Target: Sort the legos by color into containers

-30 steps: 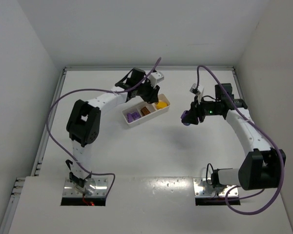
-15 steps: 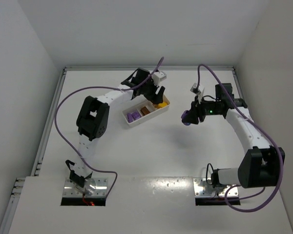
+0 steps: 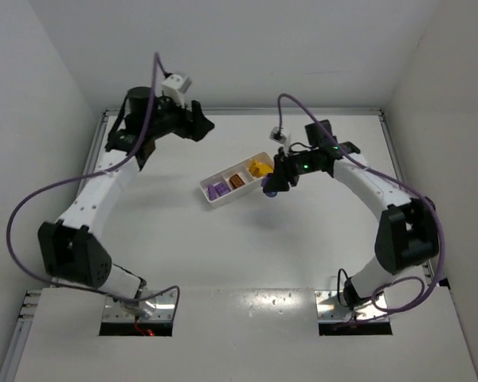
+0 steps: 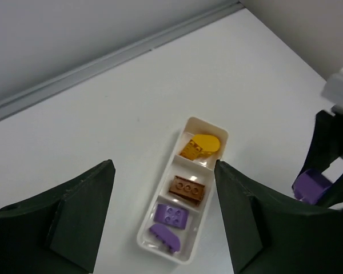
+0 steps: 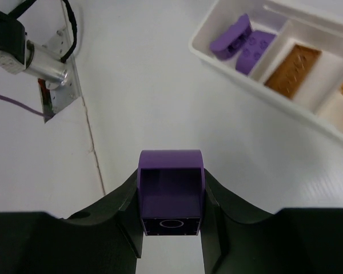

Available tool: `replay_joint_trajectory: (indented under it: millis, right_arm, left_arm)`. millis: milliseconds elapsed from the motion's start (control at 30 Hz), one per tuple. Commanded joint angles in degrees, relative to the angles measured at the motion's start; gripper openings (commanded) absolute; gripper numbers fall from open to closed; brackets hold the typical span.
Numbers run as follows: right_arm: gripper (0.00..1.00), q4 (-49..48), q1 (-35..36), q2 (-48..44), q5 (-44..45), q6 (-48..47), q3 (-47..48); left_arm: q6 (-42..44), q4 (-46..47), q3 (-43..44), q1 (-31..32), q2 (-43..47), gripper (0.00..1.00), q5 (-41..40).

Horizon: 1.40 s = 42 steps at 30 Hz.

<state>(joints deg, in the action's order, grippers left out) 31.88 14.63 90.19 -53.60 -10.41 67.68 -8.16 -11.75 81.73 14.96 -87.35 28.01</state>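
The section of the tray with the purple legos matches the color of the lego in my right gripper, so next I should move that gripper left in the top view, over that section, and release the lego there.
The white three-compartment tray (image 3: 209, 194) lies slantwise mid-table. It holds two purple legos (image 4: 171, 214), an orange-brown lego (image 4: 187, 189) in the middle and yellow legos (image 4: 201, 145) at the far end. My right gripper (image 3: 271, 188) hovers just off the tray's yellow end, shut on a purple lego (image 5: 170, 191) with a rounded top. In the right wrist view the tray (image 5: 217, 54) sits ahead at upper right. My left gripper (image 3: 199, 124) is raised at the back left, away from the tray. Its jaws (image 4: 163, 171) stand open and empty, looking down on the tray (image 4: 159, 200).
White walls close in the table on three sides, with a metal rail (image 3: 247, 111) along the back. Purple cables (image 3: 32, 207) loop from both arms. The left arm's base plate (image 5: 57, 94) shows at the near edge.
My left gripper has opened and swung from over the tray up to the back left. My right gripper has carried the purple lego leftward, close to the tray's yellow end.
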Motion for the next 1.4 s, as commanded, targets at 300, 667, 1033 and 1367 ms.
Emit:
replay_joint_trajectory:
  millis: [300, 667, 1033, 1367]
  right_arm:
    - [0.05, -14.19, 16.39, 24.04, 15.35, 14.98, 21.25]
    - [0.05, -17.90, 20.69, 35.04, 22.49, 16.57, 30.75]
    - [0.36, -15.71, 22.81, 37.95, 25.92, 16.04, 31.91]
    - [0.66, -14.66, 22.81, 33.41, 28.29, 15.51, 31.90]
  left_arm:
    - [5.44, -11.53, -16.51, -10.38, 22.12, 0.77, -4.63]
    - [4.38, -14.00, -17.66, -13.03, 22.84, 0.86, -2.17]
    - [5.53, -14.53, -17.66, -13.55, 20.74, 0.87, -1.64]
    - [5.00, -15.06, -17.13, -13.55, 19.68, 0.90, -1.64]
